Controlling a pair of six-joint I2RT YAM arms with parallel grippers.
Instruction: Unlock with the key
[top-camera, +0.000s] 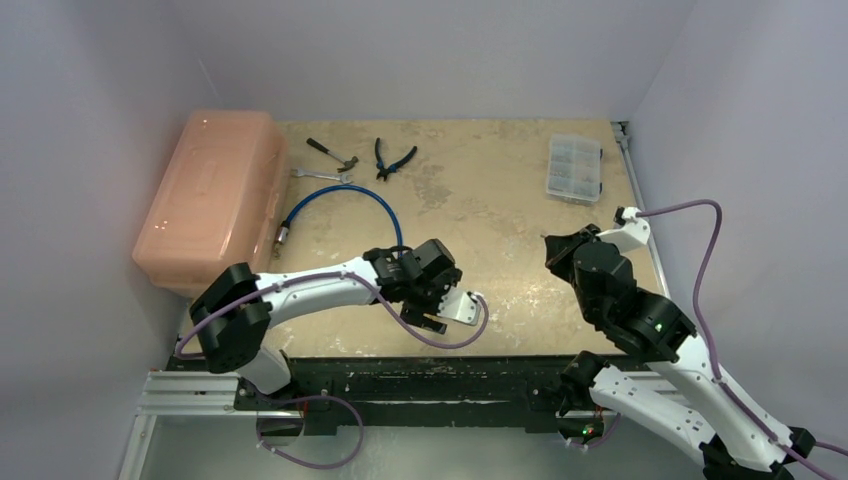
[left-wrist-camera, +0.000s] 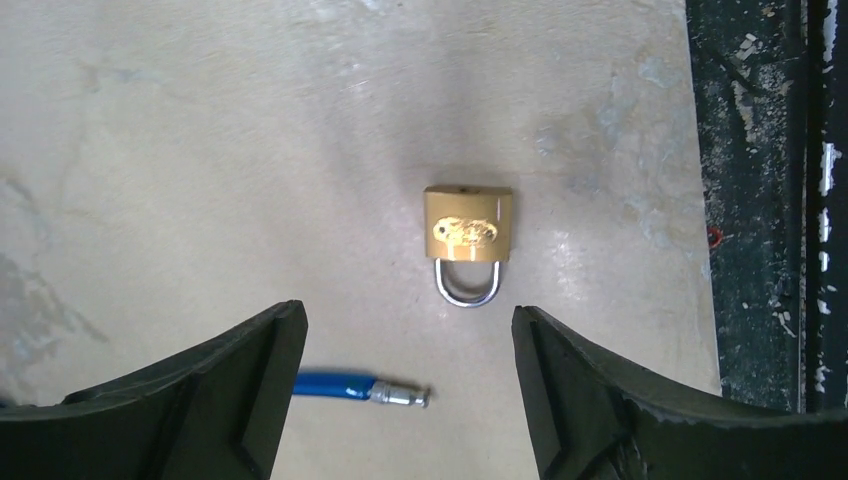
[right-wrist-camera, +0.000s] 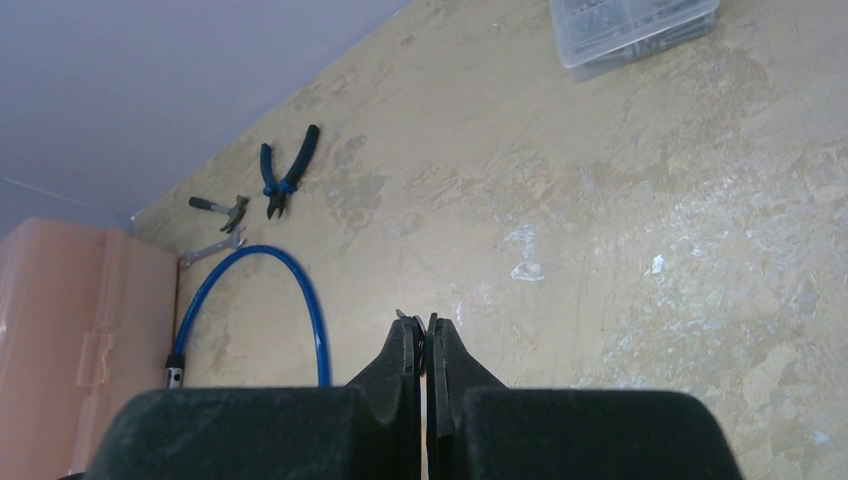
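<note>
My left gripper should next move its open fingers down past the shackle, to either side of the padlock's brass body.
A small brass padlock (left-wrist-camera: 468, 225) with a silver shackle lies flat on the table, shackle pointing toward my left gripper (left-wrist-camera: 405, 315). That gripper hovers just above and behind it, open, with nothing between its fingers (left-wrist-camera: 250, 380). From above, the left gripper (top-camera: 440, 312) covers the padlock. My right gripper (right-wrist-camera: 421, 325) hangs above the table's right side, also seen from above (top-camera: 556, 250). Its jaws are pressed together on a thin silvery sliver, the key (right-wrist-camera: 401, 314), which barely pokes out at the tips; the rest of the key is hidden.
A blue hose (top-camera: 340, 200) curves across the table; its metal end (left-wrist-camera: 400, 394) lies by my left finger. A peach toolbox (top-camera: 210, 200) stands at left. Hammer (top-camera: 330, 152), wrench (top-camera: 322, 176) and pliers (top-camera: 392, 158) lie at the back. A clear parts box (top-camera: 575, 168) sits back right. A black rail (left-wrist-camera: 760, 200) runs along the near edge.
</note>
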